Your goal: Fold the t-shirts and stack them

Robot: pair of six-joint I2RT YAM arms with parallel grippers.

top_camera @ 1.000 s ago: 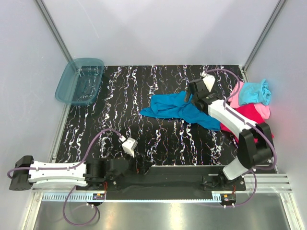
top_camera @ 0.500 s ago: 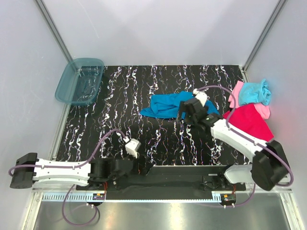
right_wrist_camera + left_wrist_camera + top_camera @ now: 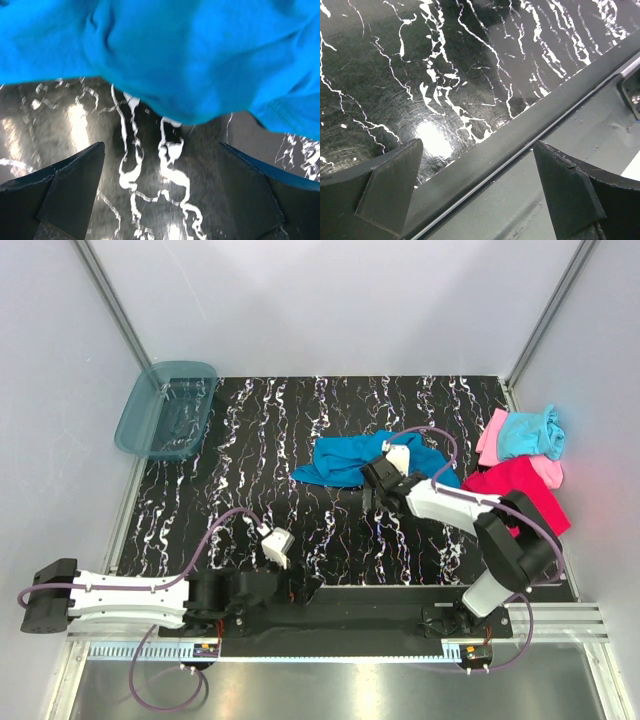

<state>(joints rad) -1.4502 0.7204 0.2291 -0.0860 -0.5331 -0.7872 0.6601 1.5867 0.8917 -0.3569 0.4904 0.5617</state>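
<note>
The blue t-shirt's near edge lies just outward of my right gripper's open fingers, so they should ease outward onto it and close next.
A medium blue t-shirt (image 3: 345, 460) lies crumpled at the middle of the black marbled table (image 3: 250, 490); in the right wrist view the blue t-shirt (image 3: 190, 55) fills the top. My right gripper (image 3: 368, 490) hovers at its near edge, open, with only bare table between the jaws (image 3: 161, 150). At the right edge a magenta-red t-shirt (image 3: 520, 495), a light pink one (image 3: 491, 437) and a light aqua one (image 3: 530, 430) lie heaped together. My left gripper (image 3: 303, 588) is open and empty over the table's near edge (image 3: 477, 145).
A translucent teal plastic bin (image 3: 165, 410) sits at the far left corner. A black mounting rail (image 3: 555, 165) runs along the near edge under the left gripper. White walls with metal posts close in the left, back and right sides.
My right gripper has swung from the far right end of the blue t-shirt toward me and leftward to the shirt's near edge. The left wrist shifted slightly right.
</note>
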